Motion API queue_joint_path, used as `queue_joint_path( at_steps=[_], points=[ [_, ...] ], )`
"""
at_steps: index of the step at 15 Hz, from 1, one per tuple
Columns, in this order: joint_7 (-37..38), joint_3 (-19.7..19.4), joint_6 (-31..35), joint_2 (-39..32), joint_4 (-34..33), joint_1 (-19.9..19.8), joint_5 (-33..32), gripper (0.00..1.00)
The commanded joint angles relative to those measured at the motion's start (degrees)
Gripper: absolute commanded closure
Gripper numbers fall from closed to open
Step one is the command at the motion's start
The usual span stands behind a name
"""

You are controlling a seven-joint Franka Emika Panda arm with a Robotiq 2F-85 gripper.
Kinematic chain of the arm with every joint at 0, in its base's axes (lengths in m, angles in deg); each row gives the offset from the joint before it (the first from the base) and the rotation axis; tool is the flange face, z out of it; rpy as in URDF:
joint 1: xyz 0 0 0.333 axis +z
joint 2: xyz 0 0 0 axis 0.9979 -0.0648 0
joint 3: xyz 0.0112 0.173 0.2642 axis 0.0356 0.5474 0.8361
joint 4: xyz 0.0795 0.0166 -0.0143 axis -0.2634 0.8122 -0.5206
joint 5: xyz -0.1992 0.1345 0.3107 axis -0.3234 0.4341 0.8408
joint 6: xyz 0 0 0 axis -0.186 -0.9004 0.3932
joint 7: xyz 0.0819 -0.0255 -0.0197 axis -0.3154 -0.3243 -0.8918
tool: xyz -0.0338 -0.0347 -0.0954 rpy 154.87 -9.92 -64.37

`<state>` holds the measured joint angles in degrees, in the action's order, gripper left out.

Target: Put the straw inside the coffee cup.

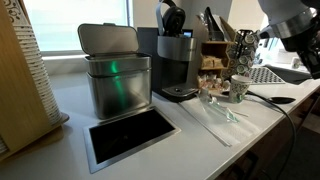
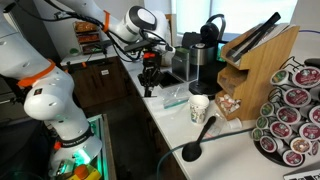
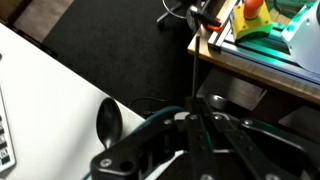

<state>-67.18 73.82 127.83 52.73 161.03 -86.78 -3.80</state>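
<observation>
The coffee cup stands off to the side, so my gripper needs to swing and tilt over the counter next. It needs to get to the coffee cup's open top (image 2: 200, 98) and release the straw.
The coffee cup (image 1: 238, 88), small and whitish with a dark green print, stands upright on the white counter in front of the black coffee machine (image 1: 176, 62); it also shows in an exterior view (image 2: 199, 107). My gripper (image 2: 148, 90) points down at the counter's outer edge, well to the side of the cup. In the wrist view my gripper (image 3: 195, 118) is shut on a thin dark straw (image 3: 193, 70) that sticks out past the fingertips. The cup is out of the wrist view.
A black spoon (image 2: 195, 145) lies on the counter near the cup. A clear plastic wrapper (image 1: 215, 110) lies in front of the machine. A tall metal bin (image 1: 115, 72) stands beside it. A wooden condiment rack (image 2: 265, 65) stands behind the cup.
</observation>
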Motion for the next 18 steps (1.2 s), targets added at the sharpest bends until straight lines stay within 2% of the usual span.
queue_joint_path(
  at_steps=[1, 3, 4, 5, 11, 15, 16, 17, 18],
  points=[
    [1.09, -1.16, -2.17, 0.94, -0.58, 1.04, -0.68, 0.96],
    [1.81, -1.32, -2.94, 1.78, -0.94, 0.78, -1.04, 0.96],
    [1.64, -1.40, -1.22, -1.58, -1.98, 1.21, 0.04, 0.99],
    [-1.95, -1.61, -0.58, -3.27, -2.47, 1.75, -1.23, 0.99],
    [-15.52, -3.11, -4.35, -5.49, -1.45, 1.06, -14.38, 0.99],
    [-19.97, -4.99, -11.84, -6.60, -2.90, -0.32, -26.84, 0.99],
    [-22.96, -5.79, -9.22, -6.28, -3.00, 0.01, -29.24, 0.99],
    [-24.14, -6.43, -6.60, -6.51, -3.61, 0.21, -30.17, 0.99],
    [-20.69, -6.13, -8.61, -5.96, -2.70, 0.30, -27.48, 0.96]
  ],
)
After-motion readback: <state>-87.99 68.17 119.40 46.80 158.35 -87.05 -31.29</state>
